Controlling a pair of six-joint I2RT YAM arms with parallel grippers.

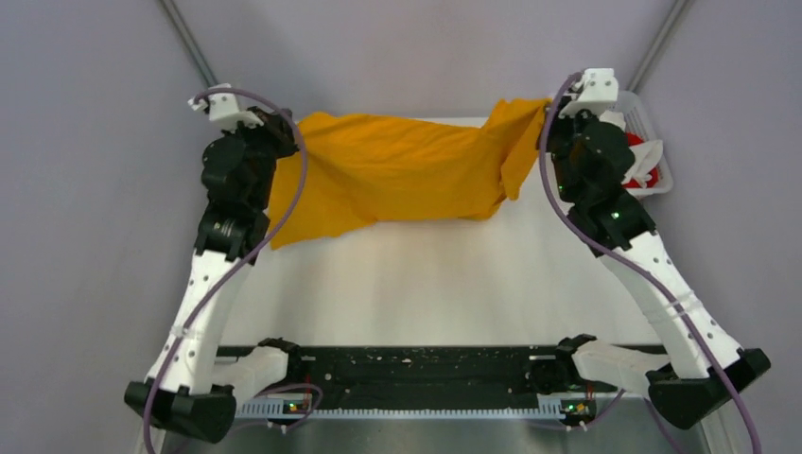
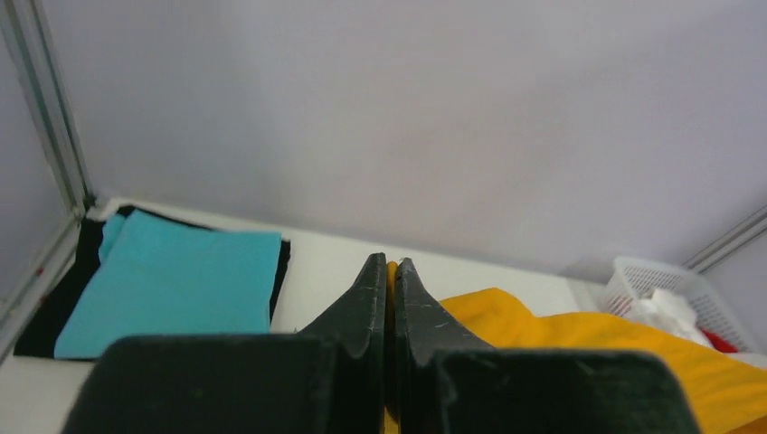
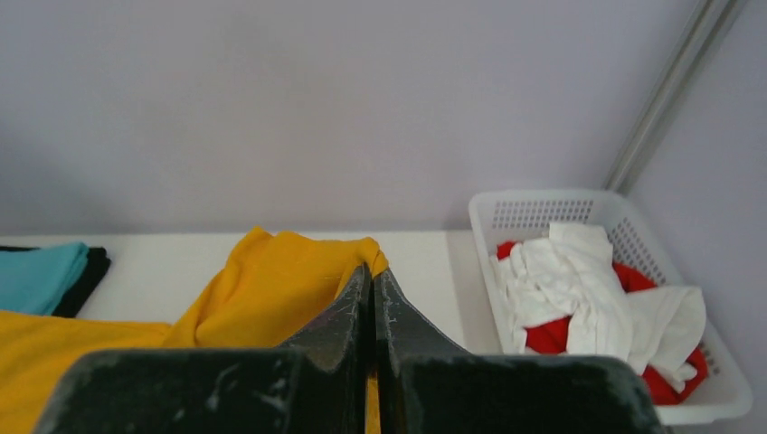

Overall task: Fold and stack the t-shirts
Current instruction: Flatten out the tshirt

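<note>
The robot's left gripper will next lift the end of the orange-yellow t-shirt [image 1: 397, 175], which still hangs unspread, and then bring it down to the table beside the folded teal t-shirt.
The orange-yellow t-shirt [image 1: 397, 175] hangs stretched between my two grippers above the far part of the table. My left gripper [image 1: 284, 128] is shut on its left end; the cloth shows between the jaws in the left wrist view [image 2: 391, 271]. My right gripper [image 1: 549, 118] is shut on its right end, seen in the right wrist view [image 3: 373, 271]. The shirt's lower edge drapes onto the table. A folded teal t-shirt [image 2: 172, 280] lies on a folded black t-shirt [image 2: 41, 307] at the far left. White t-shirts [image 3: 588, 289] and a red one [image 3: 543, 336] lie crumpled in the basket.
The white lattice basket [image 1: 653, 132] stands at the far right corner, behind my right arm. Grey walls with metal posts [image 1: 189, 43] close in the back and sides. The white table [image 1: 426, 284] stretches toward the arm bases.
</note>
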